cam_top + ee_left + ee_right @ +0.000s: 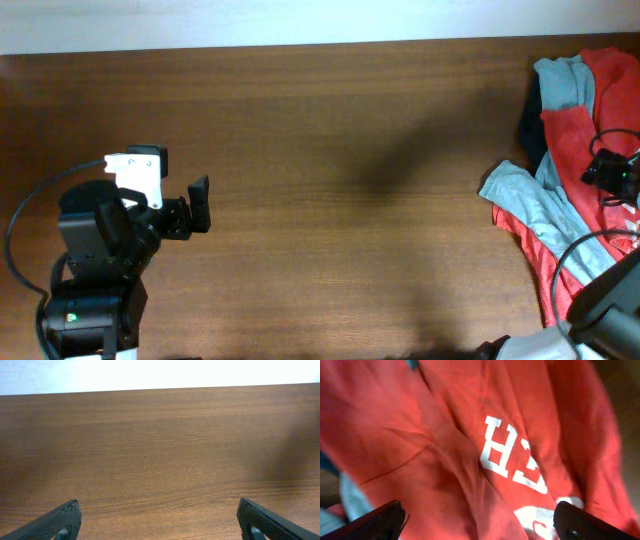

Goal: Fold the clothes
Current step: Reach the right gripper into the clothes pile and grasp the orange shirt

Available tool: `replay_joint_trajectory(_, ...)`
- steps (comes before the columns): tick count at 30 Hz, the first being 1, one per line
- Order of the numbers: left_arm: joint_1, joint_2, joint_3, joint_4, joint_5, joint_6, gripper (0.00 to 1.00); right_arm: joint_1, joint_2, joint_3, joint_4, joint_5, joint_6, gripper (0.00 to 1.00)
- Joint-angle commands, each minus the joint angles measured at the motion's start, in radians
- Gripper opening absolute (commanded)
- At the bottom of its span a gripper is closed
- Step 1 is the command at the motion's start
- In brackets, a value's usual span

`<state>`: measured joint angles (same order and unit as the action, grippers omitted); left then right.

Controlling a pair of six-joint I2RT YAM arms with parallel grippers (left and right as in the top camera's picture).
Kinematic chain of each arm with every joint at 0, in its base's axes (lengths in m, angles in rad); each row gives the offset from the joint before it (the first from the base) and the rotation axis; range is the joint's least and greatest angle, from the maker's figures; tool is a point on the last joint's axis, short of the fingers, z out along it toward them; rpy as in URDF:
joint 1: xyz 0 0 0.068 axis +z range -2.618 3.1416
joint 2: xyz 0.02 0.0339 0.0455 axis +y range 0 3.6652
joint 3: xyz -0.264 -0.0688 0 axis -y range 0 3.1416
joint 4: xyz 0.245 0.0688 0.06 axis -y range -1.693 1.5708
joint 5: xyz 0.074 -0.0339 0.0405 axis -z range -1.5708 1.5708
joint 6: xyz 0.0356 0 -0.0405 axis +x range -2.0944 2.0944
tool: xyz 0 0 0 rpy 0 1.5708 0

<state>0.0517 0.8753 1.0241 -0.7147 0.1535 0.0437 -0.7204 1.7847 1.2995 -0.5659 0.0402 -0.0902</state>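
Observation:
The red shirt needs my right gripper to come down onto it, at a spot slightly away from the white letters.
A pile of clothes lies at the table's right edge: a red shirt with white letters, a light blue garment and a dark one. My right gripper hangs over the pile, open, its fingers spread wide just above the red shirt, holding nothing. My left gripper is open and empty over bare wood at the left, far from the clothes. In the left wrist view only its two fingertips, the table and the white wall show.
The brown wooden table runs to a white wall along its far edge. The left arm's base sits at the front left, the right arm's cable loops over the clothes at front right.

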Motion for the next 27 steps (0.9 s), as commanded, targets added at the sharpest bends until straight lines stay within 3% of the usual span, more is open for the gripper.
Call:
replay_joint_trajectory(1,0.003,0.001,0.020,0.003,0.014,-0.006,0.99,-0.006,0.060,0.015,0.029,-0.102,-0.007,0.96)
replay_joint_trajectory(4,0.003,0.001,0.020,0.003,0.014,-0.006,0.99,-0.006,0.089,0.015,0.032,-0.109,-0.007,0.85)
replay_joint_trajectory(7,0.003,0.001,0.020,0.003,0.014,-0.006,0.99,-0.006,0.097,0.015,0.036,-0.108,-0.007,0.54)
replay_joint_trajectory(9,0.003,0.001,0.020,0.003,0.014,-0.006,0.99,-0.006,0.097,0.015,0.035,-0.108,-0.007,0.44)
replay_joint_trajectory(11,0.003,0.001,0.020,0.003,0.014,-0.006,0.99,-0.006,0.097,0.015,0.031,-0.108,-0.007,0.23)
replay_joint_trajectory(13,0.003,0.000,0.020,0.003,0.014,-0.006,0.99,-0.006,0.097,0.015,0.031,-0.108,-0.006,0.13)
replay_joint_trajectory(16,0.003,0.000,0.020,0.003,0.014,-0.006,0.99,-0.006,0.097,0.015,0.029,-0.108,-0.006,0.04)
replay_joint_trajectory(21,0.003,0.000,0.020,0.003,0.014,-0.006,0.99,-0.006,0.093,0.016,0.029,-0.111,0.026,0.04)
replay_joint_trajectory(27,0.003,0.000,0.020,0.026,0.014,-0.006,0.99,0.036,-0.030,0.116,-0.022,-0.262,0.014,0.04)
